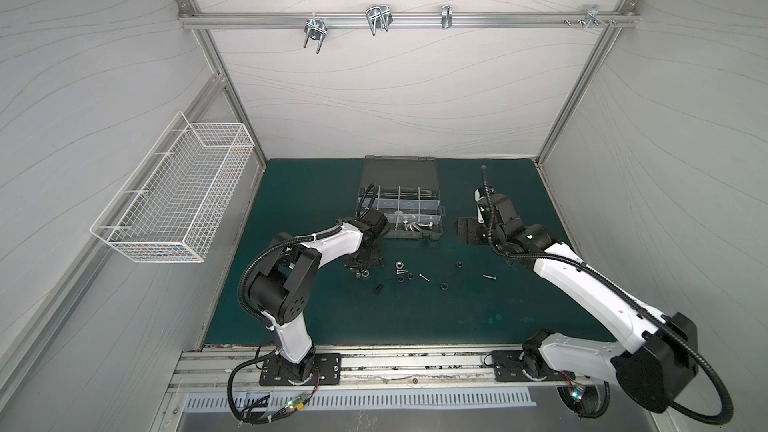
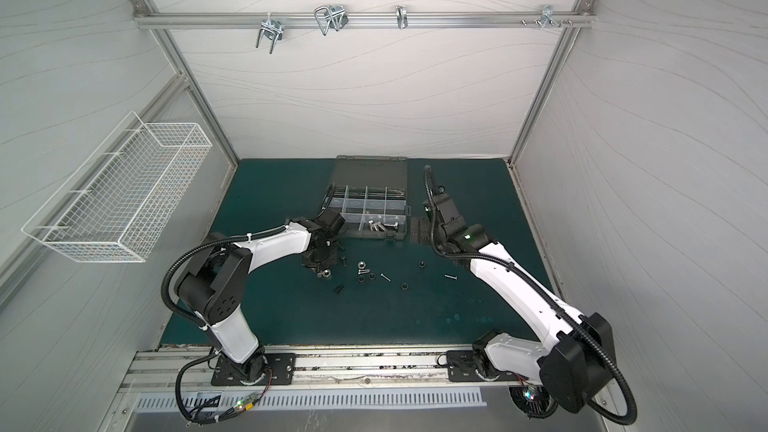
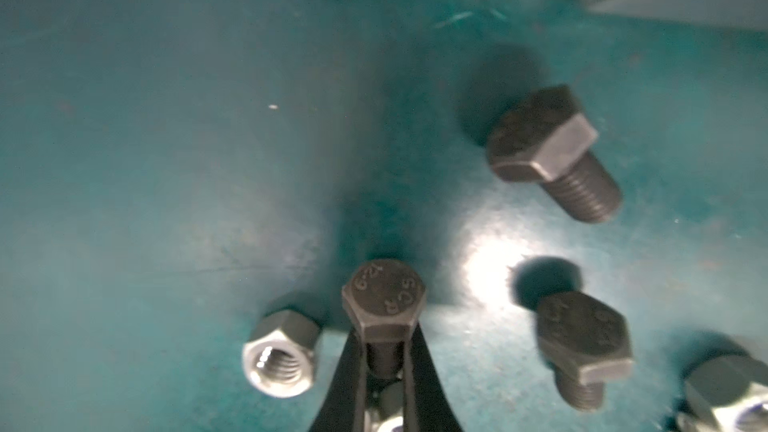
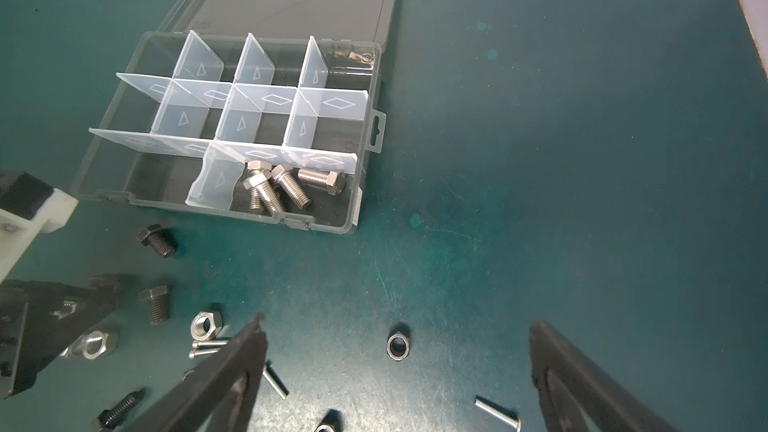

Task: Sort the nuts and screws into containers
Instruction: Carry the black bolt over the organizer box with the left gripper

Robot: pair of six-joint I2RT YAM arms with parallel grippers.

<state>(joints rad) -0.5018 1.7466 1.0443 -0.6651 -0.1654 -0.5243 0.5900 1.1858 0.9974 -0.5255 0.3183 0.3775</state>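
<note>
The left gripper will next go up over the case's front side. It will let go of the black bolt's body, apart from the silver bolts, in the case's empty near section (image 2: 353, 226) outward of the gripper.
In the left wrist view my left gripper (image 3: 384, 342) is shut on the shank of a black hex bolt (image 3: 384, 297), low over the green mat. Around it lie two more black bolts (image 3: 552, 151) (image 3: 582, 347) and a silver nut (image 3: 280, 357). The grey organizer case (image 4: 124, 197) lies open, with several silver bolts (image 4: 286, 189) in one near compartment. My right gripper (image 4: 397, 326) hangs open over a black nut (image 4: 399, 346), holding nothing. Thin silver screws (image 4: 498, 411) (image 4: 276, 380) lie near it. In both top views the left gripper (image 1: 361, 263) (image 2: 320, 261) sits just in front of the case.
A white wire basket (image 1: 174, 201) hangs on the left wall. Silver U-shaped hooks (image 1: 378, 18) hang from the back rail. The case lid (image 1: 399, 170) lies flat toward the back. Loose nuts and screws (image 1: 444, 285) are scattered mid-mat between the arms.
</note>
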